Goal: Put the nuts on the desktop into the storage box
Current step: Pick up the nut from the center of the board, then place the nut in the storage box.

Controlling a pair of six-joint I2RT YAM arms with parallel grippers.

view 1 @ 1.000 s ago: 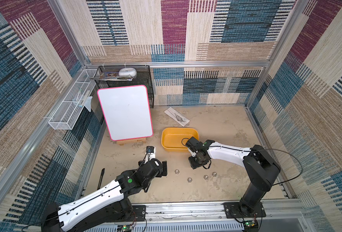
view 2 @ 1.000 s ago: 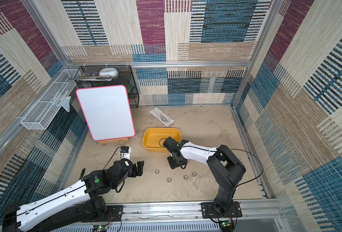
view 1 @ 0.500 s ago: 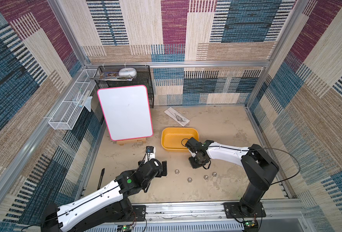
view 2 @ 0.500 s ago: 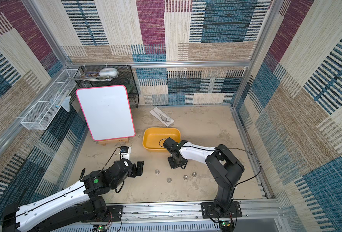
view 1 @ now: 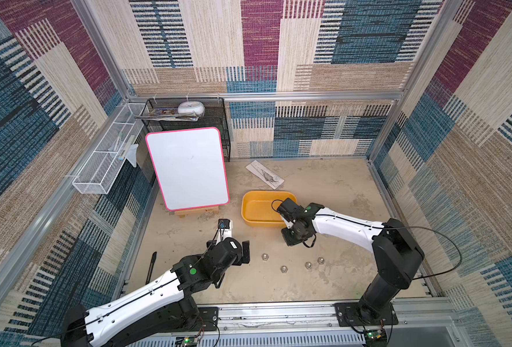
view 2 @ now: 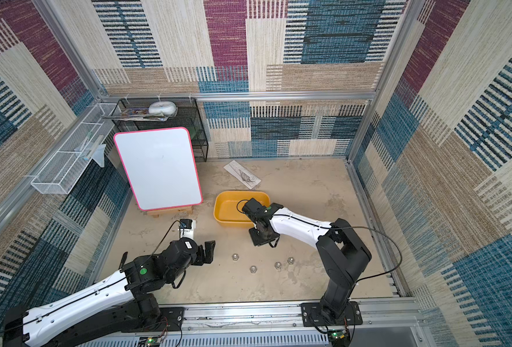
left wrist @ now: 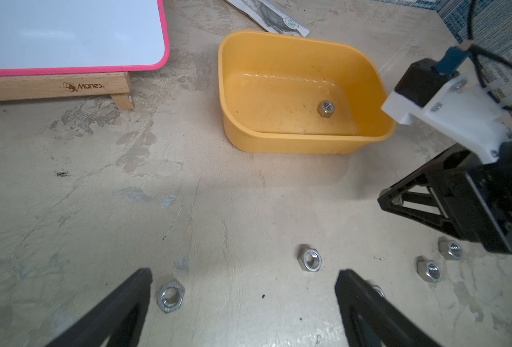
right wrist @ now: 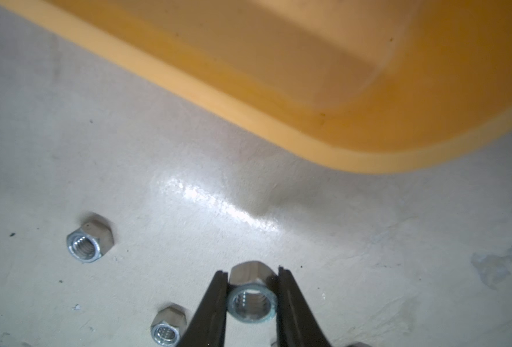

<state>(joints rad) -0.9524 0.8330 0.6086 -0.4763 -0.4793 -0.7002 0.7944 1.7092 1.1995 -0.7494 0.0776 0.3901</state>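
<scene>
The nut in my right gripper still hangs outside the box. My right gripper should next move outward across the box's near side, over the middle of the box's bottom, to release the nut.
The yellow-orange storage box [view 1: 245, 210] sits mid-desktop, and in the left wrist view one nut [left wrist: 326, 108] lies inside it. My right gripper [right wrist: 252, 270] is shut on a silver nut [right wrist: 252, 300] low over the desktop [view 1: 323, 186], just in front of the box's near wall [right wrist: 278, 120]. In both top views that gripper [view 1: 290, 240] hides the held nut. Several nuts lie loose in a row in a top view [view 1: 265, 256], [view 1: 283, 269], [view 1: 308, 264]. My left gripper [left wrist: 242, 275] is open over the desktop, with one nut [left wrist: 170, 296] by its finger.
A pink-edged whiteboard [view 1: 188, 168] on a wooden stand stands left of the box. A printed card [view 1: 265, 175] lies behind the box. A black pen [view 1: 151, 266] lies by the left wall. A black mesh rack [view 1: 188, 114] and a white wire basket [view 1: 104, 165] line the back left.
My right gripper's jaws have closed on a nut in front of the box. The left arm has stayed where it was, jaws still open.
</scene>
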